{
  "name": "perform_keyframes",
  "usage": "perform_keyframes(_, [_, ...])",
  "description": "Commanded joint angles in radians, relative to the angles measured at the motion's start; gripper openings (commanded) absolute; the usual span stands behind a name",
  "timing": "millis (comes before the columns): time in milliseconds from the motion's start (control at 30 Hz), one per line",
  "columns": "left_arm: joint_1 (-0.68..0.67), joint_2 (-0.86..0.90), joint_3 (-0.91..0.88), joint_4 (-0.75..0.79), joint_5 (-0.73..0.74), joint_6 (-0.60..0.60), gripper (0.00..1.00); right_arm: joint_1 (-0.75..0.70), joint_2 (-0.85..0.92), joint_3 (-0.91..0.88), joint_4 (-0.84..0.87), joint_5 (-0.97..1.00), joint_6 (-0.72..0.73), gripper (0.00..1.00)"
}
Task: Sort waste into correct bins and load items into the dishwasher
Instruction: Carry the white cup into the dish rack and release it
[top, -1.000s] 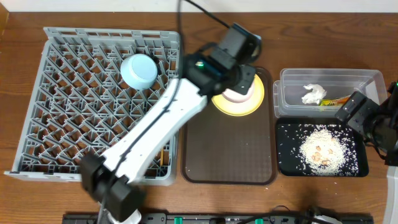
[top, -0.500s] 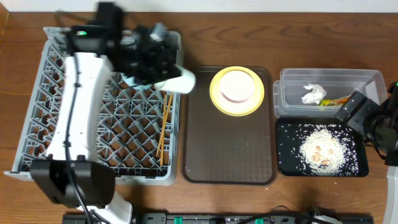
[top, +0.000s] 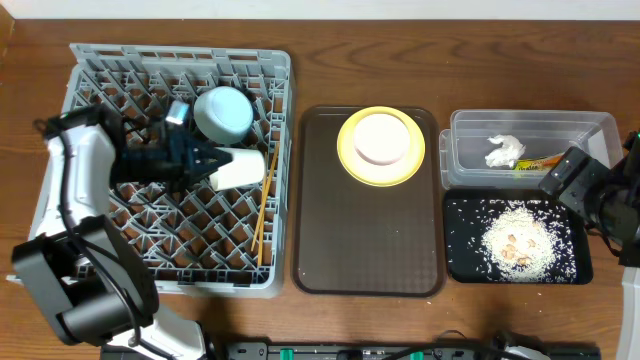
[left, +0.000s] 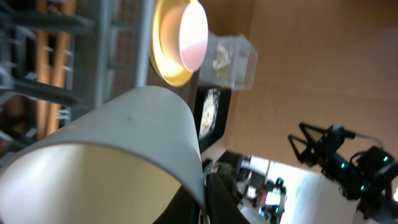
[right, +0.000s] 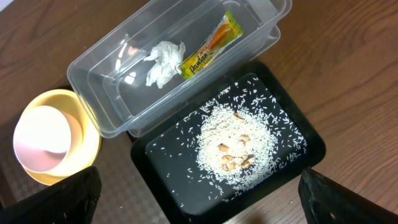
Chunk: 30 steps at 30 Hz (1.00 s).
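The cup's end reaches the chopsticks. I should move my left gripper down and to the left in the overhead view, onto the rack's wires beside the bowl.
My left gripper (top: 203, 161) is shut on the small white cup (top: 240, 167), gripping its rim and holding it on its side over the grey dish rack (top: 150, 52); the cup fills the left wrist view (left: 124, 149). The light blue bowl (top: 223, 112) sits upside down in the rack, and the chopsticks (top: 262, 208) lie along the rack's right side. The yellow plate (top: 381, 145) sits on the brown tray. The napkin (top: 504, 150) and wrapper (top: 535, 163) lie in the clear container (top: 530, 120). Rice (top: 517, 240) lies in the black tray (top: 460, 262). My right gripper (top: 572, 180) is open and empty above the bins.
The dark brown serving tray (top: 365, 240) lies between the rack and the bins. The right wrist view shows the clear container (right: 93, 74), the black tray (right: 161, 174) and the plate (right: 53, 140) below my open fingers (right: 199, 198).
My left arm carried the white cup from the plate leftward over the rack and lowered it. The chopsticks have come into view. The right arm has not moved.
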Motion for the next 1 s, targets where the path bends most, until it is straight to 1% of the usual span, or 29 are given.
perform_keyframes(0, [0.056, 0.014, -0.035, 0.021, 0.046, 0.04, 0.08, 0.001, -0.003, 0.003, -0.001, 0.0, -0.013, 0.99])
perform_keyframes(433, [0.068, 0.014, -0.115, 0.076, 0.035, 0.039, 0.08, 0.001, -0.003, 0.003, -0.001, 0.0, -0.013, 0.99])
perform_keyframes(567, [0.089, 0.014, -0.116, 0.076, -0.063, 0.033, 0.08, 0.001, -0.003, 0.003, -0.001, 0.0, -0.013, 0.99])
perform_keyframes(667, [0.108, 0.014, -0.116, 0.076, -0.183, -0.005, 0.09, 0.001, -0.003, 0.003, -0.001, 0.0, -0.013, 0.99])
perform_keyframes(733, [0.122, 0.014, -0.116, 0.076, -0.235, -0.03, 0.08, 0.001, -0.002, 0.003, -0.001, 0.0, -0.013, 0.99])
perform_keyframes(767, [0.132, 0.014, -0.116, 0.076, -0.255, -0.042, 0.09, 0.001, -0.003, 0.003, -0.001, 0.0, -0.013, 0.99])
perform_keyframes(833, [0.142, 0.014, -0.116, 0.078, -0.267, -0.054, 0.14, 0.001, -0.003, 0.003, -0.001, 0.0, -0.013, 0.99])
perform_keyframes(867, [0.149, 0.014, -0.116, 0.079, -0.269, -0.055, 0.17, 0.001, -0.003, 0.003, -0.001, 0.0, -0.013, 0.99])
perform_keyframes(900, [0.154, 0.014, -0.116, 0.079, -0.272, -0.055, 0.84, 0.001, -0.003, 0.003, -0.001, 0.0, -0.013, 0.99])
perform_keyframes(933, [0.159, 0.014, -0.116, 0.079, -0.28, -0.06, 0.95, 0.001, -0.003, 0.003, -0.001, 0.0, -0.013, 0.99])
perform_keyframes(967, [0.166, 0.014, -0.116, 0.079, -0.291, -0.068, 0.95, 0.001, -0.003, 0.003, -0.001, 0.0, -0.013, 0.99])
